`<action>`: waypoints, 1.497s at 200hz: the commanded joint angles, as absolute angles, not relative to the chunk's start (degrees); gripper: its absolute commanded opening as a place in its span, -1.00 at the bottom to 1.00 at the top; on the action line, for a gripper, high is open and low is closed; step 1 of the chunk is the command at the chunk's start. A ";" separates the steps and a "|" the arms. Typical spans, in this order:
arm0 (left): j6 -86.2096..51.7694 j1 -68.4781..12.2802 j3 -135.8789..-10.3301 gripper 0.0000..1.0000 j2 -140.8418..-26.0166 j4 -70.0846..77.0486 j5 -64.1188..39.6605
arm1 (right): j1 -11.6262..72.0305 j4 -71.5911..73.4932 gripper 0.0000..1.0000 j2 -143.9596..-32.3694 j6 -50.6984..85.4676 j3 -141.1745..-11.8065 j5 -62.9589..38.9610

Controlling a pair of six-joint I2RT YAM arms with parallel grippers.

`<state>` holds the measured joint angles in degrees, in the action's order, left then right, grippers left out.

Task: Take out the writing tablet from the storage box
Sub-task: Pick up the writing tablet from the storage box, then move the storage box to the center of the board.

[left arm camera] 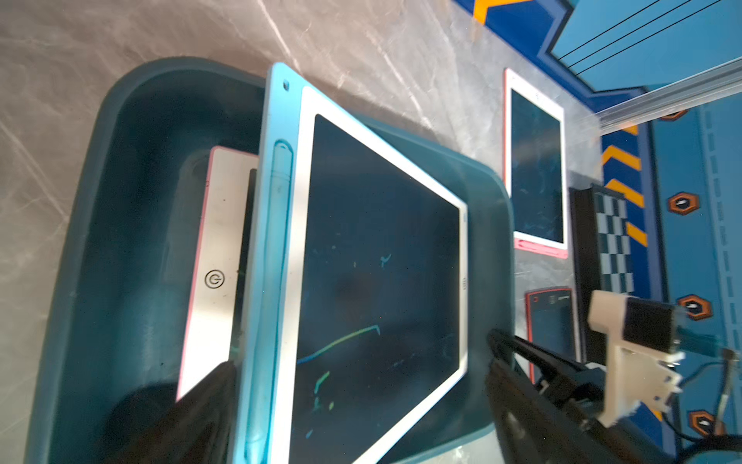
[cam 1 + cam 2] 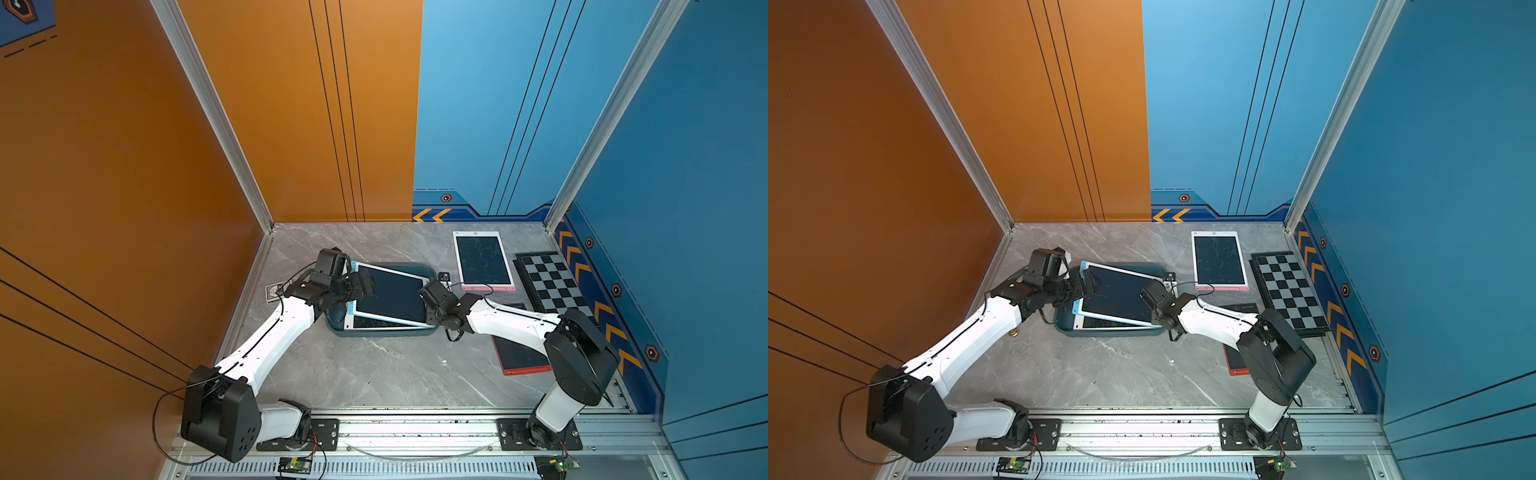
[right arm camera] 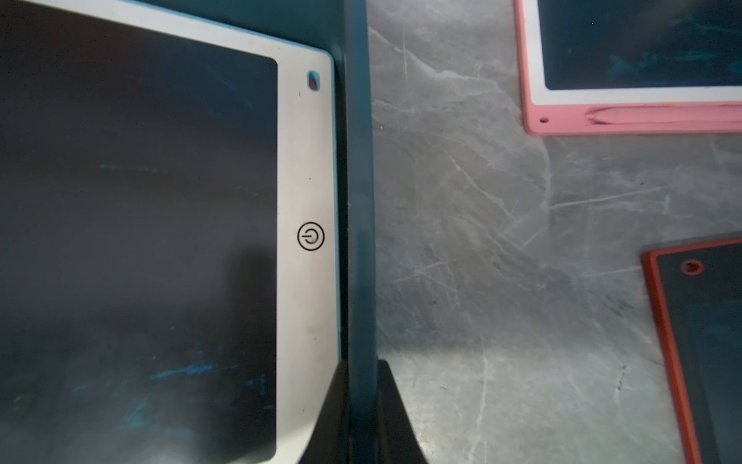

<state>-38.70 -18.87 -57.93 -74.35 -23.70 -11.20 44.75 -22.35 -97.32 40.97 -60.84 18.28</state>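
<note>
The blue tablet's light-blue edge (image 2: 351, 307) (image 1: 259, 409) lies between the open fingers of the robot's left gripper, so next that gripper should stay in place and close both fingers across it.
The dark teal storage box (image 2: 374, 332) (image 2: 1100, 331) sits mid-table. A light-blue-framed writing tablet (image 2: 390, 295) (image 2: 1117, 296) (image 1: 381, 261) (image 3: 140, 201) lies askew in it, its far left corner riding over the rim. It rests on a pink-edged tablet (image 2: 382, 323) (image 1: 225, 241). My left gripper (image 2: 365, 286) (image 1: 361, 349) is open at the box's left end, with its fingers on either side of the blue tablet's near end. My right gripper (image 2: 430, 301) (image 3: 361, 373) is shut on the box's right wall (image 3: 359, 201).
A pink-framed tablet (image 2: 482, 259) lies flat at the back right. Next to it is a chequered board (image 2: 552, 286). A red-framed tablet (image 2: 519, 357) lies partly under the right arm. A small card (image 2: 274, 293) is by the left wall.
</note>
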 commanded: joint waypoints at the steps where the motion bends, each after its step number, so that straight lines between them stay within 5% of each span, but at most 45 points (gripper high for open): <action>1: -41.00 -19.41 -56.06 0.86 -74.24 -18.74 -24.09 | 45.53 -22.46 -0.84 -100.56 40.09 -60.83 13.83; 61: -41.58 -15.89 -54.36 0.44 -72.58 -17.42 -26.56 | 45.44 -22.35 -0.84 -100.92 40.25 -60.78 13.94; 155: -39.38 -14.02 -55.54 -0.81 -70.44 -21.09 -24.22 | 44.68 -21.95 -0.85 -102.85 39.99 -63.06 13.78; 195: -39.67 -12.55 -58.11 -1.00 -67.22 -21.09 -24.06 | 43.77 -18.94 -0.87 -104.00 40.51 -64.31 11.93; 299: -39.55 -3.42 -61.93 -1.00 -56.55 -23.45 -22.65 | 47.20 -15.00 -0.90 -107.63 36.85 -70.33 7.83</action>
